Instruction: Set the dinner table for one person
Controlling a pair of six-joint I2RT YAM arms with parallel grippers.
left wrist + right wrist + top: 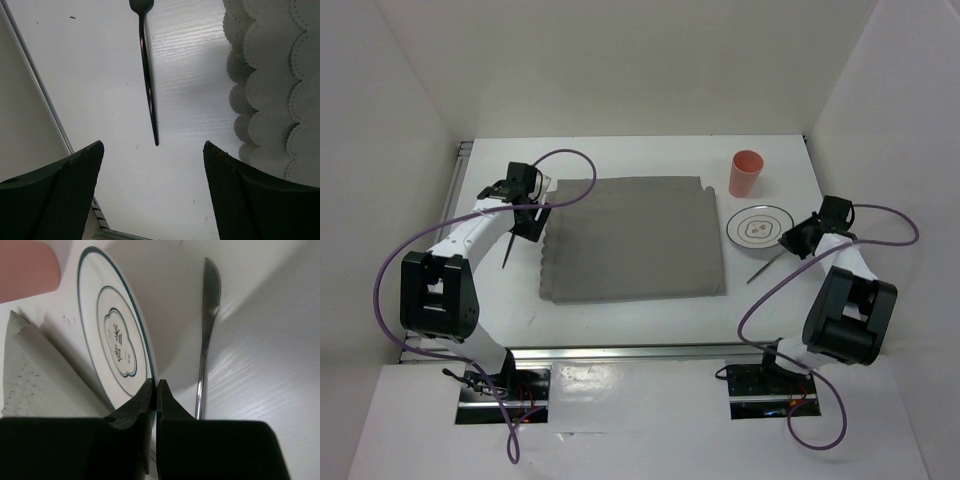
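The middle of the mat is bare, so my right gripper should next lift, swing left in the top view, lower the plate onto that spot and release it.
The white dinner table (620, 160) carries a grey scallop-edged mat (632, 240) at its middle. A white plate with a blue-ringed pattern (758, 226) lies right of the mat. My right gripper (790, 240) is shut on the plate's right rim (150, 375). A silver knife (207, 315) lies just in front of the plate. A pink cup (746, 173) stands behind the plate. A dark utensil (148, 75) lies left of the mat. My left gripper (152, 146) hangs open and empty just above its handle end.
A metal rail (460, 190) runs along the table's left edge, close to my left gripper, and also shows in the left wrist view (40, 95). White walls enclose the table on the left, back and right. The mat's scalloped edge (270, 85) lies right of the dark utensil.
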